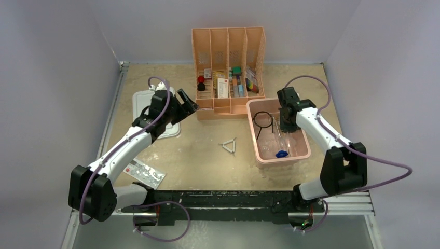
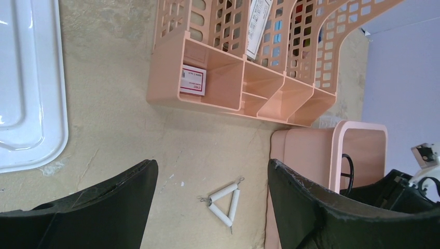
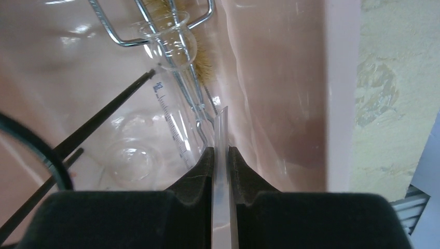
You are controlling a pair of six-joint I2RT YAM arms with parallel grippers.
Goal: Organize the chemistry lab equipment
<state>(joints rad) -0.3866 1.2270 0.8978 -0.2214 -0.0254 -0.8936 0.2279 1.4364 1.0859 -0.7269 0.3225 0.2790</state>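
Observation:
My right gripper will next lower slightly and release the clear funnel just below, in the bin beside the steel tongs.
A white triangle lies on the table left of the pink bin; in the left wrist view the triangle lies below and between my fingers. My left gripper is open and empty, held above the table near the organizer. My right gripper is inside the bin, shut on a thin clear tube-like piece. In the bin lie a black wire ring, steel tongs, a brown brush, a clear graduated tube and a blue cap.
The peach divided organizer stands at the back, holding small colourful items. A white tray lies at the left under my left arm. A flat silvery-grey packet lies near the front left.

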